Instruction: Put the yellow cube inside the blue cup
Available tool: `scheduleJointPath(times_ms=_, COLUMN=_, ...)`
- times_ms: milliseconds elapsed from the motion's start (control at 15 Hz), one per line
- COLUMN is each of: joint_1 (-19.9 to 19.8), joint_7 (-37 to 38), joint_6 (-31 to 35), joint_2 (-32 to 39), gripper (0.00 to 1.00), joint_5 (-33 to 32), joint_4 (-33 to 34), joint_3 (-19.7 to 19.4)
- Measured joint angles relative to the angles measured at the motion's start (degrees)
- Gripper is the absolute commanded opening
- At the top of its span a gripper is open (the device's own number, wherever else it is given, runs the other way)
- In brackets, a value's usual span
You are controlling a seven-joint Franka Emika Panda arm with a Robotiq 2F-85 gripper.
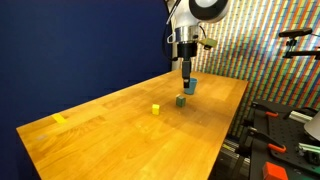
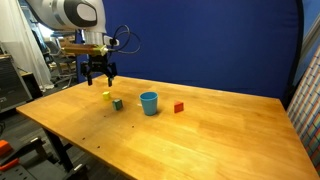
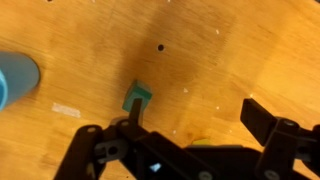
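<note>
The robot's gripper needs to move outward and down until its fingers straddle the yellow cube on the tabletop, since only a yellow sliver point(image 3: 200, 142) shows between its open fingers.
The yellow cube point(image 2: 107, 96) lies on the wooden table, also seen in an exterior view point(image 1: 156, 108). In the wrist view only a yellow sliver point(image 3: 200, 142) shows between the fingers, above the gripper body. The blue cup point(image 2: 149, 103) stands upright to its side, and shows in an exterior view point(image 1: 190, 87) and at the wrist view's left edge point(image 3: 15, 78). My gripper point(image 2: 100, 80) hangs open and empty well above the table, off to the side of the yellow cube, seen also in an exterior view point(image 1: 186, 72) and the wrist view point(image 3: 200, 115).
A dark greenish cube point(image 2: 117, 103) sits between the yellow cube and the cup, close to one finger in the wrist view point(image 3: 137, 97). A red cube point(image 2: 179, 107) lies beyond the cup. A pale yellow piece point(image 1: 60, 119) lies near a table corner.
</note>
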Motion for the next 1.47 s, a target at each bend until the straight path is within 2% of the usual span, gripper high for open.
scheduleJointPath(times_ms=867, joint_1=-0.35, joint_7=-6.09, joint_6=-0.02, joint_2=22.66, gripper=1.0, joint_5=0.49, joint_4=17.72, joint_3=5.65)
scheduleJointPath(times_ms=1333, joint_1=0.03, joint_7=-6.71, joint_6=-1.96, joint_2=28.7, gripper=1.0, joint_5=-1.92, joint_4=24.71, joint_3=6.59)
scheduleJointPath(times_ms=1467, joint_1=0.48, joint_7=-6.7, joint_6=-2.52, joint_2=29.34, gripper=0.74, joint_5=-3.15, joint_4=25.93, joint_3=6.6)
